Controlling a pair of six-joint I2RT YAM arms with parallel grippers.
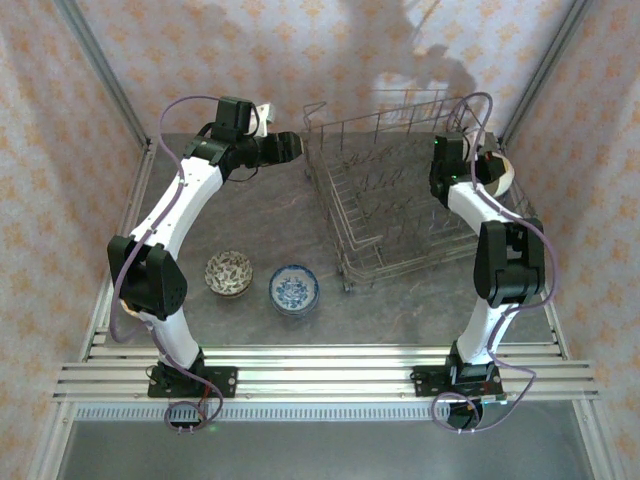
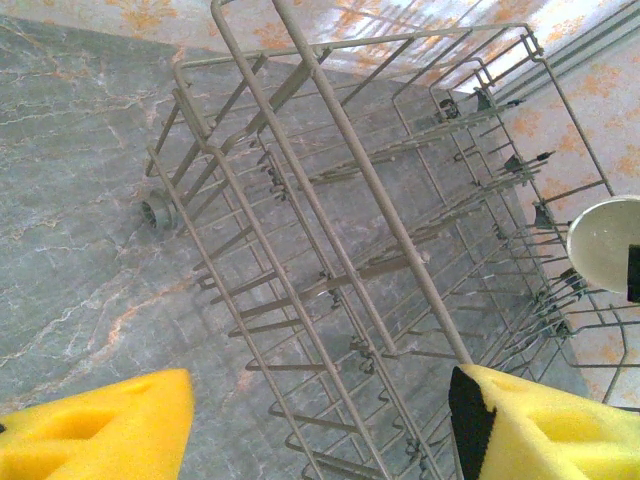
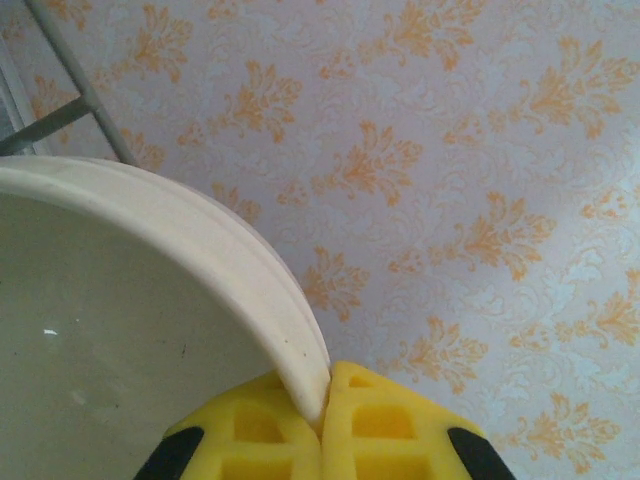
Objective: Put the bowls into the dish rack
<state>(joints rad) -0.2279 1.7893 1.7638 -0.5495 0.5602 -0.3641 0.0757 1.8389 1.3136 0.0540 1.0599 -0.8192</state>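
I will next ease the cream bowl with my right gripper toward the rack's middle, just inside the rack's bar by the wall, and release the bowl's rim, as the bowl overhangs that bar.
The grey wire dish rack (image 1: 390, 195) stands at the back right of the table, with no bowl in it. My right gripper (image 3: 325, 405) is shut on the rim of a cream bowl (image 3: 120, 330) and holds it tilted in the air. In the top view that cream bowl (image 1: 502, 172) hangs at the rack's right side. My left gripper (image 1: 290, 146) hovers open by the rack's back left corner. Its yellow fingers (image 2: 100, 430) frame the dish rack (image 2: 330, 250) below, and the cream bowl (image 2: 605, 245) shows at the far side. A brown-patterned bowl (image 1: 229, 273) and a blue-and-white bowl (image 1: 294, 289) sit on the table.
The grey marble table (image 1: 250, 215) has bare room between the left arm and the rack. Patterned walls and metal posts close in the sides and back. Aluminium rails (image 1: 320, 370) run along the near edge by the arm bases.
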